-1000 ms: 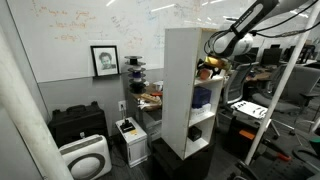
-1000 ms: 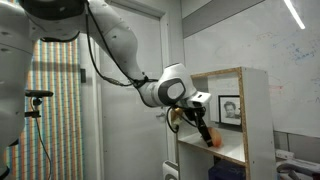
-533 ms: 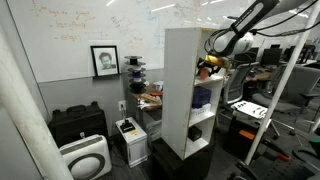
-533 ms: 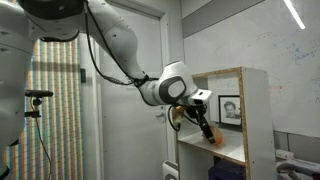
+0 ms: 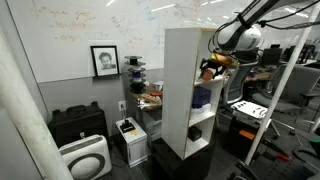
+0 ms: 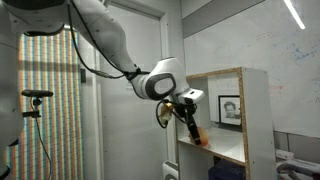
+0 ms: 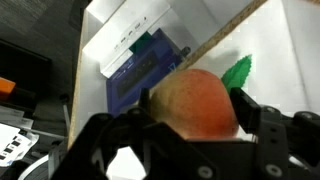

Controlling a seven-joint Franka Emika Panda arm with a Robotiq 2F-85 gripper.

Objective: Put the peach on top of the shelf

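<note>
My gripper next raises the peach (image 6: 196,136) past the shelf's front edge, outward over the shelf's flat top (image 6: 212,72), which lies above and outward, and releases it.
My gripper (image 7: 195,105) is shut on the peach (image 7: 192,103), an orange-pink round fruit that fills the space between the black fingers in the wrist view. In both exterior views the peach (image 5: 209,71) (image 6: 196,136) is held at the open front of the tall white shelf (image 5: 184,85) (image 6: 258,115), at the level of an upper compartment and below the flat top. The gripper (image 5: 212,68) (image 6: 190,128) hangs from the arm in front of the shelf. The wrist view looks down past the peach at a lower shelf board.
A blue object (image 7: 142,72) lies on a shelf board below the peach, which has a green leaf. A black cabinet (image 5: 78,125) and white appliances (image 5: 85,157) stand on the floor by the whiteboard wall. Desks and chairs (image 5: 250,105) stand behind the arm.
The arm has pulled back a little and risen, drawing the peach out from the compartment toward the shelf's front edge. The gripper has shut on the peach.
</note>
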